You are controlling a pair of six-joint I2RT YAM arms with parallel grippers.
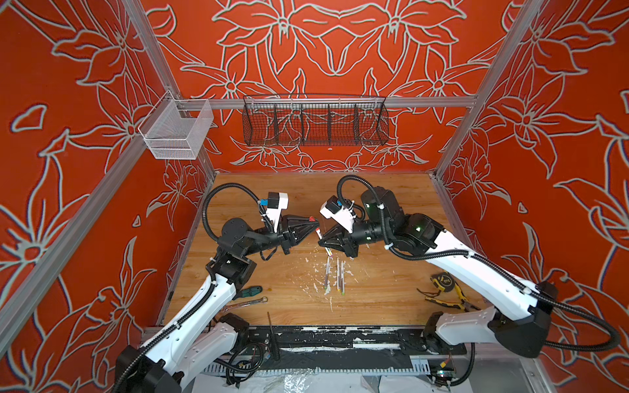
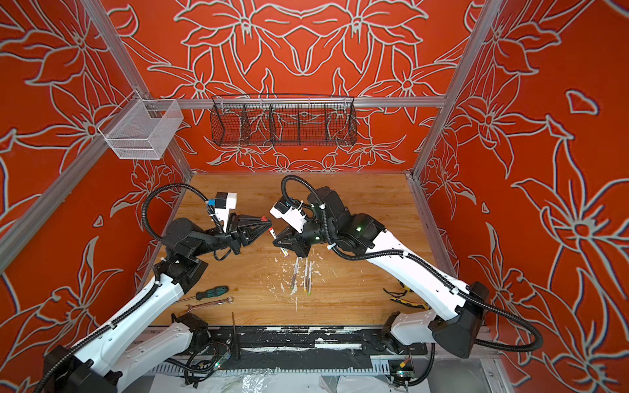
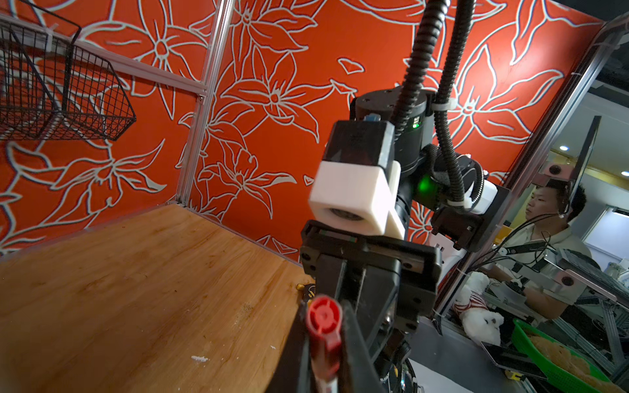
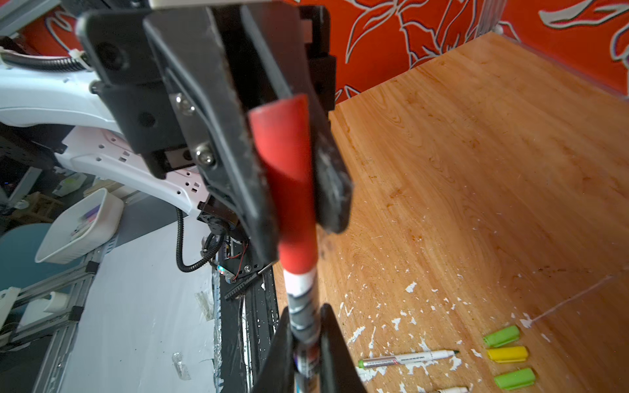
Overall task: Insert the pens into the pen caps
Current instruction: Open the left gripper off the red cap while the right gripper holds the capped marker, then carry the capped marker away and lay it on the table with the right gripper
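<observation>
The pen is capped, so my right gripper next needs to leave my left gripper, tilt down and release it on bare wood outward of the tape measure.
A red pen cap (image 3: 323, 318) sits between the fingers of my left gripper (image 3: 323, 308), which close on both its sides. The cap (image 4: 289, 177) is on the end of a white-barrelled pen (image 4: 301, 289). My right gripper (image 4: 306, 313) is shut on that pen's barrel. In both top views the two grippers meet tip to tip above the table's middle, left gripper (image 1: 315, 223) and right gripper (image 1: 322, 238). Three more pens (image 1: 335, 275) lie side by side on the wood below. Two green caps (image 4: 501, 335) and a yellow cap (image 4: 507, 354) lie beside a loose pen (image 4: 408, 358).
A green-handled screwdriver (image 1: 250, 291) and a silver wrench (image 1: 246, 304) lie at the front left. A tape measure (image 1: 442, 281) and pliers (image 1: 449, 301) lie at the front right. A black wire basket (image 1: 315, 122) and a white mesh basket (image 1: 177, 131) hang on the frame.
</observation>
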